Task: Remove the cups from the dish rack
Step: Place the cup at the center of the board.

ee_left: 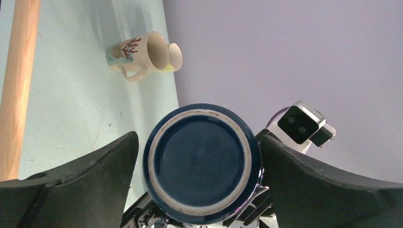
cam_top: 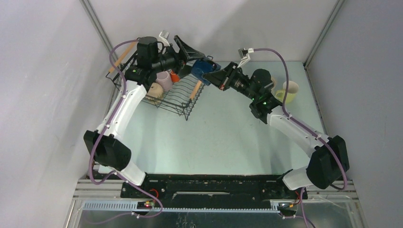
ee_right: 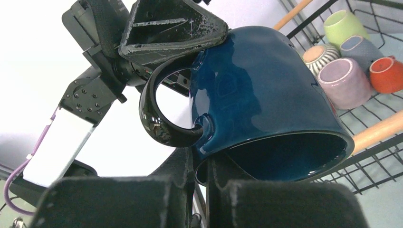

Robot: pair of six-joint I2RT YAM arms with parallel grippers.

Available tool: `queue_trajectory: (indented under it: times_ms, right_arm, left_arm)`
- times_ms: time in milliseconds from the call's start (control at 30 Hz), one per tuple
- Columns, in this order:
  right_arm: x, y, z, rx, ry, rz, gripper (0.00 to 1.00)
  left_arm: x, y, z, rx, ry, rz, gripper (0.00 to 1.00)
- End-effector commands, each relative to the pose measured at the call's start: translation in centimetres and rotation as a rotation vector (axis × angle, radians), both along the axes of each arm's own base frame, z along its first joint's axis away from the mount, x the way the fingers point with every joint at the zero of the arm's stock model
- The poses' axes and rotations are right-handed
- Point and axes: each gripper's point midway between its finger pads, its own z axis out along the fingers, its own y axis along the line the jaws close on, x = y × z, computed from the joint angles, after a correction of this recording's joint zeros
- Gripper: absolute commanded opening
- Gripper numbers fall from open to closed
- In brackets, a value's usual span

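Observation:
I will next turn the sideways mug upright with my right gripper, swing it down and let it go, as bare tabletop by the cream mug lies below, to the right in the top view.
A navy mug (cam_top: 204, 70) hangs on its side in the air just right of the dish rack (cam_top: 183, 99). My right gripper (cam_top: 217, 77) is shut on its rim wall beside the handle, seen in the right wrist view (ee_right: 202, 171). My left gripper (cam_top: 196, 58) is open, its jaws on either side of the mug's base (ee_left: 202, 164) with a narrow gap on the left. One left finger (ee_right: 171, 28) lies against the mug's side (ee_right: 266, 95). In the rack sit mauve (ee_right: 344, 83), orange (ee_right: 386, 73), striped (ee_right: 317, 54), pale green (ee_right: 343, 23) and grey-blue (ee_right: 359, 47) cups.
A cream mug with a red coral print (ee_left: 138, 56) and a yellow mug (ee_left: 173, 57) (cam_top: 290, 91) stand on the table at the back right, near the right arm. The rack's wooden handles (cam_top: 196, 89) run along its top edges. Grey walls enclose the table.

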Motion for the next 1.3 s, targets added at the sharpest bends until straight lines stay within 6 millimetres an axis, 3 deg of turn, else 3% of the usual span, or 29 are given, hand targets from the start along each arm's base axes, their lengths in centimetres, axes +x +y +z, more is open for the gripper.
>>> queue_trajectory:
  times_ms: [0, 367, 567, 733, 900, 1100, 1267]
  right_arm:
    - [-1.3, -2.3, 5.6, 0.059, -0.158, -0.078, 0.00]
    - [-1.6, -5.2, 4.0, -0.063, -0.090, -0.158, 0.00]
    - [-0.7, -8.7, 0.4, -0.191, 0.038, -0.242, 0.00]
    - [0.7, -11.0, -4.3, -0.333, 0.187, -0.308, 0.00]
    - [3.1, -11.8, -8.6, -0.510, 0.326, -0.363, 0.00]
    - [6.6, -11.5, -12.8, -0.693, 0.434, -0.394, 0.00]
    - [10.1, -10.8, -14.8, -0.796, 0.460, -0.408, 0.00]
  left_arm:
    - [-1.0, -0.1, 4.2, -0.012, -0.142, -0.029, 1.00]
    - [0.4, 0.7, 6.0, 0.018, -0.192, 0.000, 1.00]
    - [0.0, 2.7, 5.8, 0.171, -0.252, 0.043, 1.00]
    - [-1.8, 4.0, 4.1, 0.276, -0.274, 0.062, 1.00]
    - [-5.1, 4.4, 2.4, 0.388, -0.312, 0.044, 1.00]
    - [-8.3, 5.2, 0.4, 0.472, -0.334, 0.022, 1.00]
    - [-10.0, 6.1, -0.4, 0.512, -0.349, 0.019, 1.00]
